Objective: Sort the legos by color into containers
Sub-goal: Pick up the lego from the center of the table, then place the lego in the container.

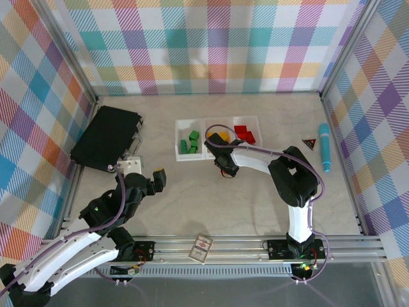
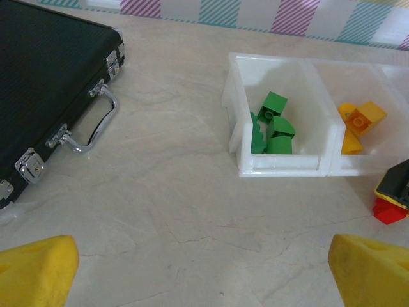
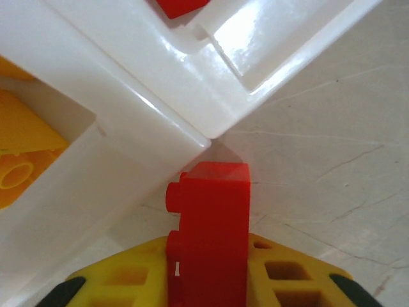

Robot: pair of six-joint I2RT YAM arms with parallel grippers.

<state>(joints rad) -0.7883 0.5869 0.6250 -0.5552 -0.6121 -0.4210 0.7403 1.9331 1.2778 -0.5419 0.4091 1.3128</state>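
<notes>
I will next lift my right gripper and carry its red lego outward over the white container of red legos, then release it there because the colors match.
Three joined white containers (image 1: pixel 217 155) stand at mid-table. The left one holds green legos (image 1: pixel 190 142), the middle one yellow legos (image 1: pixel 220 136), the right one red legos (image 1: pixel 245 133). My right gripper (image 3: pixel 211 268) is shut on a red lego (image 3: pixel 214 224), held just in front of the corner where two container walls (image 3: pixel 128 96) meet. From the left wrist that red lego (image 2: pixel 387 211) shows at the right edge, just below the containers. My left gripper (image 2: pixel 204 281) is open over bare table, its yellow fingertips (image 2: pixel 35 272) wide apart, well short of the green legos (image 2: pixel 273 125).
A flat black box (image 1: pixel 105 137) with metal latches lies at the back left. A teal pen (image 1: pixel 325 147) and a small dark triangle (image 1: pixel 310 142) lie at the right. A red-and-white card (image 1: pixel 200 248) rests on the front rail.
</notes>
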